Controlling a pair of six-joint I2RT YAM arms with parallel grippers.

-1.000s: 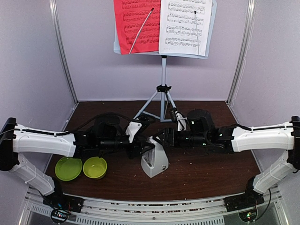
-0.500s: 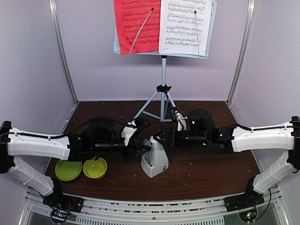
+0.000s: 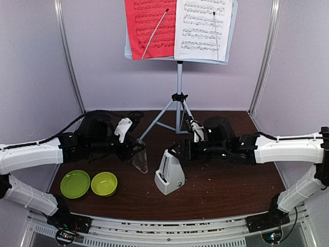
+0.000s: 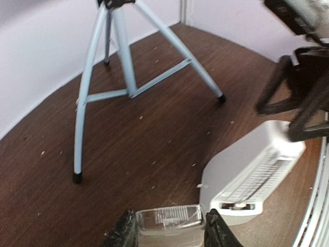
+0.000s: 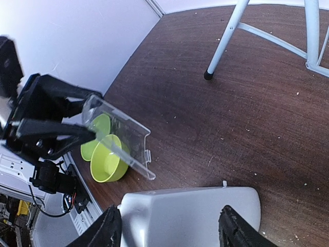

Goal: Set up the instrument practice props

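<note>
My left gripper tilts downward next and lowers the clear plastic cover onto the bare table between the lime-green bowl and the stand's leg.
The grey-white music stand stands at the back, with the red sheet and the white sheet on its desk. The whitish pyramid metronome stands on the brown table in front of it. My right gripper is shut on the metronome's upper part; its fingers flank the body in the right wrist view. My left gripper is shut on a clear plastic cover, held tilted in the air left of the metronome. The cover shows between my left fingers and in the right wrist view.
A green plate and a lime-green bowl sit at the front left, below my left arm. The stand's tripod legs spread over the back middle of the table. Walls close in the left, right and back sides.
My left gripper has pulled the clear cover away from the metronome's front and carried it left and back. The right gripper has stayed on the metronome.
</note>
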